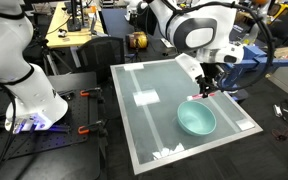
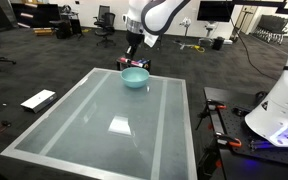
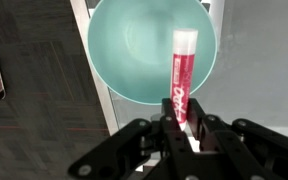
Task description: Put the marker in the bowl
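Observation:
My fingers are still past the bowl's rim in the wrist view, so I will move my gripper over the bowl's middle point(image 3: 149, 42) and lower it to release the marker point(image 3: 181, 72).
My gripper point(image 3: 182, 128) is shut on the marker point(image 3: 181, 72), a pink-red pen with white lettering that sticks out from between the fingers. In the wrist view the marker's free end lies over the right part of the teal bowl point(image 3: 134, 50), which sits directly below. In both exterior views the gripper point(image 1: 205, 86) point(image 2: 132, 63) hangs just above the bowl point(image 1: 196, 120) point(image 2: 135, 77) near the edge of the glass-topped table point(image 1: 154, 85) point(image 2: 104, 110). The marker shows as a small red spot at the fingers point(image 1: 204, 88).
The bowl stands close to the table's edge, with dark carpet beyond. A white robot base point(image 1: 29, 85) point(image 2: 284, 100) stands beside the table. Desks, chairs and cables fill the room behind. A white board point(image 2: 37, 100) lies on the floor.

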Controlling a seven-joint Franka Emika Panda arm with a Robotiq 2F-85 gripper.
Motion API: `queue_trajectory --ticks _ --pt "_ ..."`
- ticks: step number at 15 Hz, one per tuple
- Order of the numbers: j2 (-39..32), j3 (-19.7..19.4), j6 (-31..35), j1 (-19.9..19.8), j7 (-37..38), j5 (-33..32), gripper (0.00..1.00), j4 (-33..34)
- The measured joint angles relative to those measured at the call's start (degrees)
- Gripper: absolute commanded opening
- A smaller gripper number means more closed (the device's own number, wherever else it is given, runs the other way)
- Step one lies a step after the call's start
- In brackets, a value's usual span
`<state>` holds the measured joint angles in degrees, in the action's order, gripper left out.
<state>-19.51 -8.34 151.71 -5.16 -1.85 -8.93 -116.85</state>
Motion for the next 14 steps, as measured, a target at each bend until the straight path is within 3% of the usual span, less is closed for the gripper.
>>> queue_trajectory --ticks 14 --pt "-9.42 1.15 -0.14 -4.75 -0.03 10.83 0.05 3.67"
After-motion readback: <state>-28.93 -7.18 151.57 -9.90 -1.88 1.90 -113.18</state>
